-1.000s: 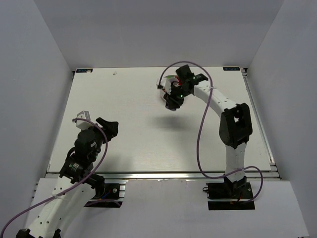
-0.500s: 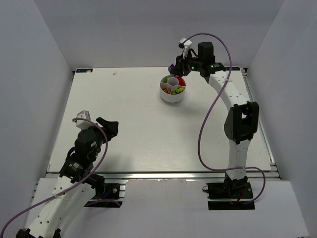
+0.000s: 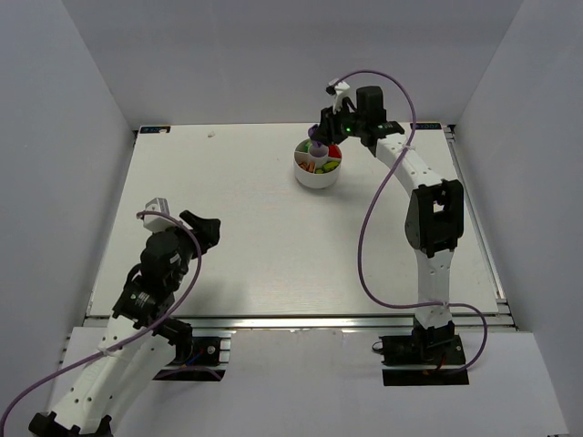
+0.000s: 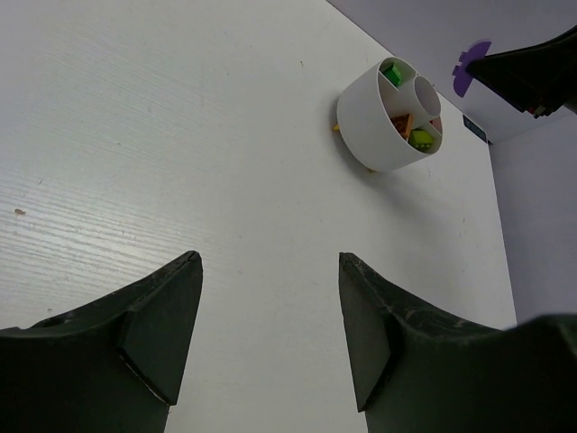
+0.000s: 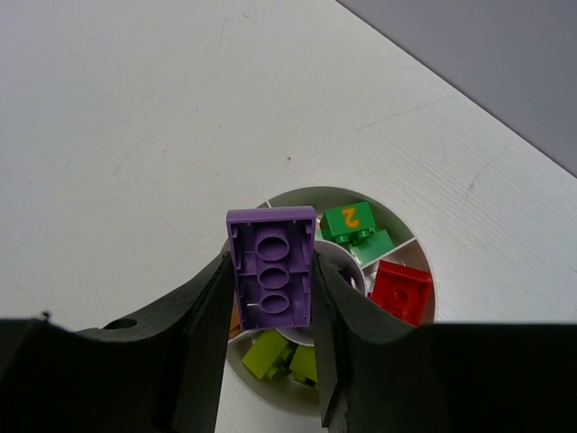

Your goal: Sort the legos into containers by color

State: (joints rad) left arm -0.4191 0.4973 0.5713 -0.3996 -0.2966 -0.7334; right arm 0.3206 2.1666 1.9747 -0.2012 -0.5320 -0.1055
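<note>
The central well lies below, ringed by wedges holding other colors, so the right gripper next needs to bring the purple lego (image 5: 270, 266) down toward the well's opening and release it.
My right gripper (image 5: 270, 281) is shut on a purple lego (image 5: 270, 266), held upright with its hollow underside toward the camera. It hangs above the round white dish (image 5: 411, 238), over the central well. The wedge containers hold green legos (image 5: 353, 225), a red one (image 5: 401, 290) and yellow-green ones (image 5: 279, 354); a sliver of orange shows behind the left finger. From above, the right gripper (image 3: 319, 137) is over the far part of the dish (image 3: 318, 179). My left gripper (image 4: 270, 271) stands open over bare table, far from the dish (image 4: 371, 126).
White walls enclose the table (image 3: 255, 228) on three sides. The dish stands near the far edge, right of centre. The right arm's purple cable (image 3: 369, 246) loops over the table's right half. The left arm (image 3: 164, 264) is at the near left.
The right arm moved from the dish's near side to its far side with the purple lego, then came back over the dish. The left arm shifted slightly.
</note>
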